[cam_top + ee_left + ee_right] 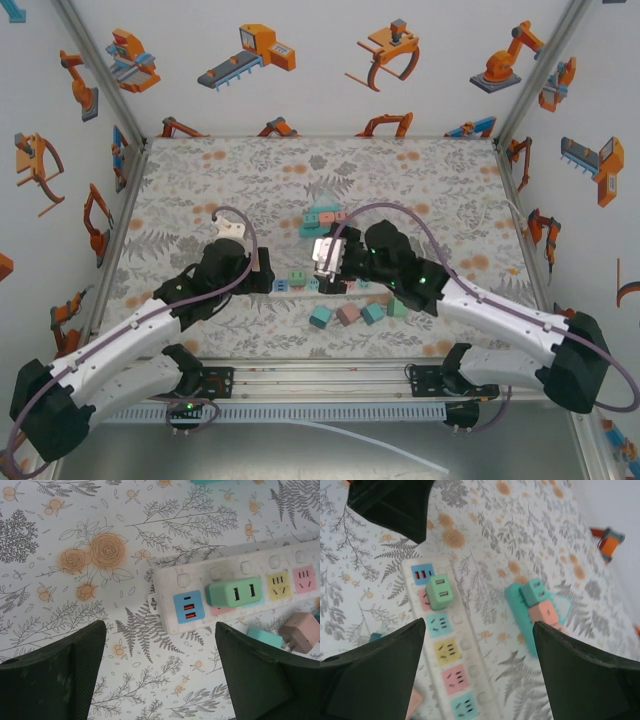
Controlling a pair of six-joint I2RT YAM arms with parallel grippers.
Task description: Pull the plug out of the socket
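Note:
My right gripper will next move along the power strip toward the blue USB socket and lower open fingers on both sides of the green plug (pixel 297 277) (pixel 440 592), because the plug stands below, nearer that socket.
A white power strip (pixel 280 567) with coloured sockets lies on the floral mat. A green plug (pixel 235 592) sits in the strip beside its blue USB socket (pixel 188 606). In the right wrist view the same green plug (pixel 440 592) stands on the strip (pixel 470 672) near its far end. My left gripper (pixel 160 672) is open over bare mat, just short of the strip's end. My right gripper (pixel 479 672) is open above the strip's empty sockets, with nothing between its fingers. From above, only my right gripper hovers over the strip (pixel 298 282); the left is just off its left end.
Loose plugs lie near the strip: a pink one (pixel 300 632) and a teal one (pixel 264 635); several (pixel 347 314) sit along the front. A teal strip (pixel 517 607) carrying plugs lies further back. The left gripper's dark body (pixel 390 505) is close to the green plug.

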